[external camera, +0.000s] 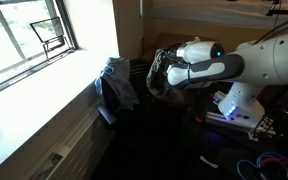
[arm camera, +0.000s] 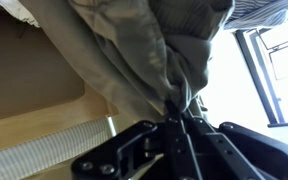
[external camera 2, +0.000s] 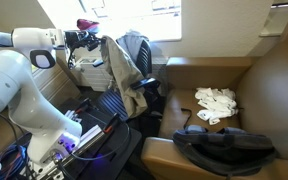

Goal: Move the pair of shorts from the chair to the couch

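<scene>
My gripper should next rise, swing past the chair and release the low-hanging shorts over the couch (external camera 2: 274, 95) seat by the white cloth.
The khaki shorts (external camera 2: 125, 78) hang in long folds from my gripper (external camera 2: 92, 41), lifted beside the dark chair (external camera 2: 156, 96). In the wrist view the shorts (arm camera: 124, 50) fill the top of the frame and the jaws (arm camera: 178, 108) are shut on a pinch of their fabric. In an exterior view my gripper (external camera: 166, 52) sits just right of the clothes piled on the chair (external camera: 108, 104). The brown couch (external camera 2: 274, 95) lies to the right, apart from the gripper.
A grey striped garment (external camera 2: 137, 48) stays draped over the chair back. On the couch lie a white cloth (external camera 2: 216, 103) and a black bag (external camera 2: 224, 150). A window (external camera: 24, 40) and its sill run behind the chair. Cables and the robot base (external camera 2: 69, 140) stand beside the chair.
</scene>
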`<state>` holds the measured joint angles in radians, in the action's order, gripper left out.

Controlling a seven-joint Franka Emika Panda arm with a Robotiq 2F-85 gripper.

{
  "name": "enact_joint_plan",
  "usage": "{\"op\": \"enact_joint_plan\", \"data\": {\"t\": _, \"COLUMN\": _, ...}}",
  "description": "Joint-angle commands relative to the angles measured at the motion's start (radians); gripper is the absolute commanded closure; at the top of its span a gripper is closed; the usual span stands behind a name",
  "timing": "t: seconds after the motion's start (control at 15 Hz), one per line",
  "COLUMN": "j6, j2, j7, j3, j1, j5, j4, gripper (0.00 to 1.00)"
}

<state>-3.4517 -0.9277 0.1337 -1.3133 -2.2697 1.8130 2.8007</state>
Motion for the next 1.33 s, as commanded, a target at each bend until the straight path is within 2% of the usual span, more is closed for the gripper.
{"op": "enact_joint_plan", "data": {"t": 0.0, "j6": -0.003, "j2": -0.023, "j7": -0.071, "j3": -0.063, "j1": 0.07, "j5": 0.13, "j4": -0.001, "gripper": 0.99}}
{"op": "enact_joint_plan", "data": {"t": 0.27, "j6": -0.003, "j2": -0.001, "j7": -0.324, "j3": -0.255, "j1": 0.113, "j5": 0.387, "j4": 0.0, "gripper": 0.99}}
{"op": "enact_joint_plan", "data": {"t": 0.4, "j6": -0.003, "j2": 0.02, "j7": -0.435, "j3": -0.363, "j1": 0.143, "j5": 0.48, "j4": 0.0, "gripper": 0.99}}
{"op": "enact_joint_plan", "data": {"t": 0.53, "j6": 0.047, "j2": 0.027, "j7": -0.518, "j3": -0.447, "j1": 0.215, "j5": 0.542, "j4": 0.0, "gripper": 0.99}}
{"op": "enact_joint_plan", "data": {"t": 0.6, "j6": 0.101, "j2": 0.017, "j7": -0.53, "j3": -0.457, "j1": 0.284, "j5": 0.565, "j4": 0.001, "gripper": 0.99}}
{"op": "enact_joint_plan", "data": {"t": 0.67, "j6": 0.044, "j2": 0.006, "j7": -0.469, "j3": -0.416, "j1": 0.189, "j5": 0.519, "j4": 0.001, "gripper": 0.96}}
{"op": "enact_joint_plan", "data": {"t": 0.8, "j6": 0.088, "j2": 0.018, "j7": -0.498, "j3": -0.447, "j1": 0.267, "j5": 0.533, "j4": 0.0, "gripper": 0.96}}
{"op": "enact_joint_plan", "data": {"t": 0.87, "j6": 0.094, "j2": 0.023, "j7": -0.499, "j3": -0.447, "j1": 0.288, "j5": 0.533, "j4": -0.001, "gripper": 0.99}}
{"op": "enact_joint_plan", "data": {"t": 0.93, "j6": 0.084, "j2": 0.03, "j7": -0.492, "j3": -0.483, "j1": 0.306, "j5": 0.533, "j4": -0.002, "gripper": 0.99}}
{"op": "enact_joint_plan", "data": {"t": 1.0, "j6": 0.077, "j2": 0.046, "j7": -0.484, "j3": -0.535, "j1": 0.338, "j5": 0.534, "j4": -0.002, "gripper": 0.99}}
{"op": "enact_joint_plan", "data": {"t": 1.07, "j6": 0.126, "j2": 0.058, "j7": -0.527, "j3": -0.636, "j1": 0.359, "j5": 0.526, "j4": 0.0, "gripper": 0.99}}
{"op": "enact_joint_plan", "data": {"t": 1.27, "j6": 0.201, "j2": 0.095, "j7": -0.551, "j3": -0.818, "j1": 0.445, "j5": 0.483, "j4": 0.001, "gripper": 0.99}}
